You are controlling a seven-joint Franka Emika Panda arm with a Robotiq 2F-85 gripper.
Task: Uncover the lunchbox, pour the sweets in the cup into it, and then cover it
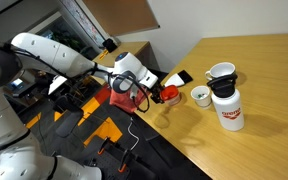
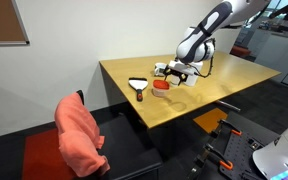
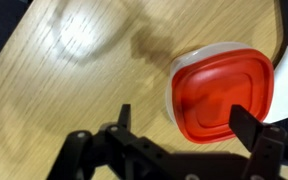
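My gripper lowers to the lid's near edge [image 1: 164,97] [image 3: 178,111] next, before I uncover the lunchbox.
The lunchbox [image 3: 224,95] fills the right of the wrist view, its red lid ringed by a white rim and still on. My gripper [image 3: 187,125] hangs open just above it. One finger [image 3: 249,125] is over the lid's near edge, the other [image 3: 124,118] over bare wood. In both exterior views the gripper [image 1: 156,88] [image 2: 170,76] sits right at the lunchbox [image 1: 168,95] [image 2: 161,86]. The small white cup [image 1: 200,96] stands just beyond the lunchbox. The sweets in it are too small to make out.
A larger white mug [image 1: 221,73] and a tall white flask with red lettering [image 1: 228,110] stand past the cup. The wooden table [image 2: 214,95] has an edge close to the lunchbox. A chair draped in pink cloth [image 2: 79,135] stands off the table's corner.
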